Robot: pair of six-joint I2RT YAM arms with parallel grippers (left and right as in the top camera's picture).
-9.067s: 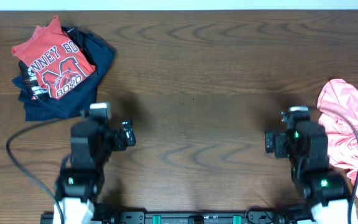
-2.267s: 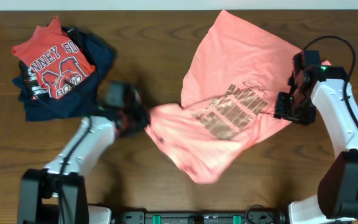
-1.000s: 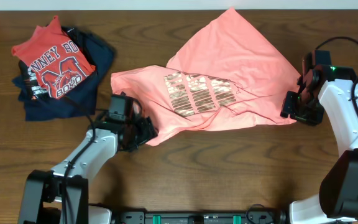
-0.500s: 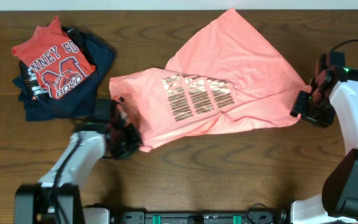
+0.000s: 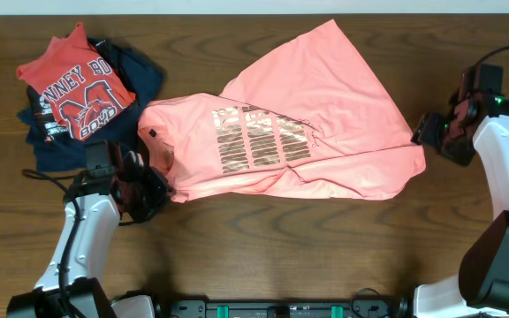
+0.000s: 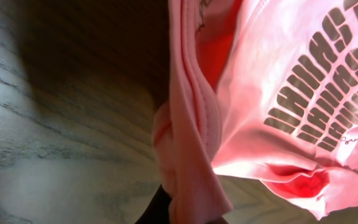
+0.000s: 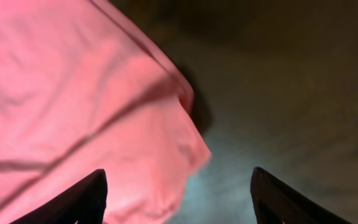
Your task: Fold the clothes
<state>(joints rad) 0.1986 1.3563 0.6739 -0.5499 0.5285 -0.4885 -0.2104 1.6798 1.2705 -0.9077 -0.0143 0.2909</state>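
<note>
Creases cross the T-shirt's near side, so the left gripper will lift the bunched fold, then lower it onto the wood below and let it go.
The salmon-pink T-shirt [image 5: 307,106] lies spread across the middle of the table, gold lettering [image 5: 254,141] facing up. My left gripper [image 5: 153,188] is at its lower left edge and shut on a bunched fold of the pink fabric [image 6: 188,180]. The fingers hardly show under the cloth in the left wrist view. My right gripper [image 5: 425,132] stands open just off the shirt's right corner [image 5: 412,159]. In the right wrist view that corner [image 7: 185,149] lies loose on the wood between the spread fingertips [image 7: 82,199], touching neither.
A pile at the back left holds a red shirt with a big "M" print [image 5: 73,88] on dark navy garments [image 5: 140,79]. Bare brown table [image 5: 281,256] runs along the front. The left arm's cable [image 5: 47,177] trails near the pile.
The left gripper shut on the shirt's lower left edge and dragged it left. The right gripper opened, let go of the right corner and drew back up and to the right.
</note>
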